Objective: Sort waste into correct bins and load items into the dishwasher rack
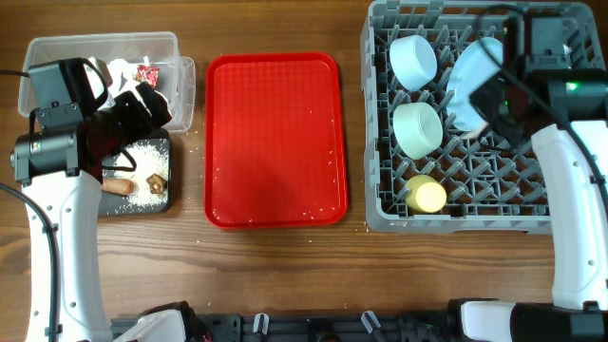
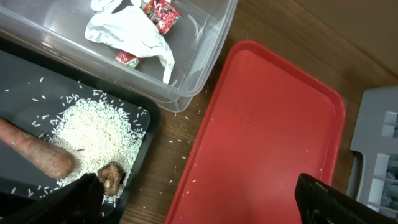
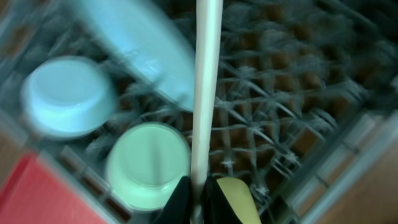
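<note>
My right gripper turns next, comes back and down over the rack (image 1: 380, 204) slots beside the yellow cup, since they stand empty, and releases the spoon's handle.
My right gripper (image 3: 198, 198) is shut on the white plastic spoon (image 3: 205, 87) and holds it over the grey dishwasher rack (image 1: 380, 204). In the rack sit the pale blue bowl (image 1: 412, 60), pale blue plate (image 1: 472, 81), pale green bowl (image 1: 417, 128) and yellow cup (image 1: 427, 195). My left gripper (image 2: 199, 202) is open and empty, above the black tray (image 1: 161, 201) and the clear tub's front edge. The black tray holds rice (image 2: 99, 134), the brown stick (image 2: 34, 152) and a brown lump (image 2: 112, 177). The clear tub (image 1: 185, 95) holds white tissue (image 2: 127, 31) and the red wrapper (image 2: 160, 12).
The flat red serving tray (image 1: 275, 138) lies between the black tray and clear tub and the rack, with a few stray rice grains on it and on the wood around it. Black equipment lines the table's front edge.
</note>
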### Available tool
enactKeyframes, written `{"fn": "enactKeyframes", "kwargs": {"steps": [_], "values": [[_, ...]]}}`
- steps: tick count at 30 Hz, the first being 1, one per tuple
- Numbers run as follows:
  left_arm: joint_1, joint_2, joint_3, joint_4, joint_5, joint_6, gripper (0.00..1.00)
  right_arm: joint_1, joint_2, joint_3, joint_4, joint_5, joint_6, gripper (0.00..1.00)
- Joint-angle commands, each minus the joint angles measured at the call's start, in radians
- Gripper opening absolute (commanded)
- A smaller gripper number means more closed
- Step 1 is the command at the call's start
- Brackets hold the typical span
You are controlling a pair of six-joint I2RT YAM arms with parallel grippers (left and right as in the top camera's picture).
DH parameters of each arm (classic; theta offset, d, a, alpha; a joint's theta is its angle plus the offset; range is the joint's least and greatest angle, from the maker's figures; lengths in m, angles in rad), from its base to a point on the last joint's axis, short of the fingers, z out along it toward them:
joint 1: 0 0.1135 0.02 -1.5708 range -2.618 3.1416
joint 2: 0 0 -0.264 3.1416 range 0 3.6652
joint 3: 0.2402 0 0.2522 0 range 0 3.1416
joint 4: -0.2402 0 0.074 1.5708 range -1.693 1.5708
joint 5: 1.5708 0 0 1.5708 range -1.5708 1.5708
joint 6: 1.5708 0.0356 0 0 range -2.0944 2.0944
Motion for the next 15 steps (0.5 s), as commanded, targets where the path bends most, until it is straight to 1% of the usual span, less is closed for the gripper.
{"fn": "enactKeyframes", "kwargs": {"steps": [1,5,9,11,13,14,15], "values": [[0.003,-0.003,0.018,0.002,0.001,-0.001,1.00,-0.045,-0.011,-0.066,-0.023,0.104,0.337,0.04],[0.003,-0.003,0.018,0.002,0.001,-0.001,1.00,-0.050,-0.011,-0.204,0.017,0.103,0.535,0.05],[0.003,-0.003,0.018,0.002,0.001,-0.001,1.00,-0.050,-0.011,-0.375,0.187,0.092,0.549,0.04],[0.003,-0.003,0.018,0.002,0.001,-0.001,1.00,-0.050,-0.011,-0.435,0.247,0.088,0.549,0.04],[0.003,-0.003,0.018,0.002,0.001,-0.001,1.00,-0.050,-0.011,-0.456,0.273,0.088,0.548,0.04],[0.003,-0.003,0.018,0.002,0.001,-0.001,1.00,-0.050,-0.011,-0.457,0.273,0.088,0.544,0.17],[0.003,-0.003,0.018,0.002,0.001,-0.001,1.00,-0.050,-0.011,-0.457,0.280,0.085,0.508,0.58]]}}
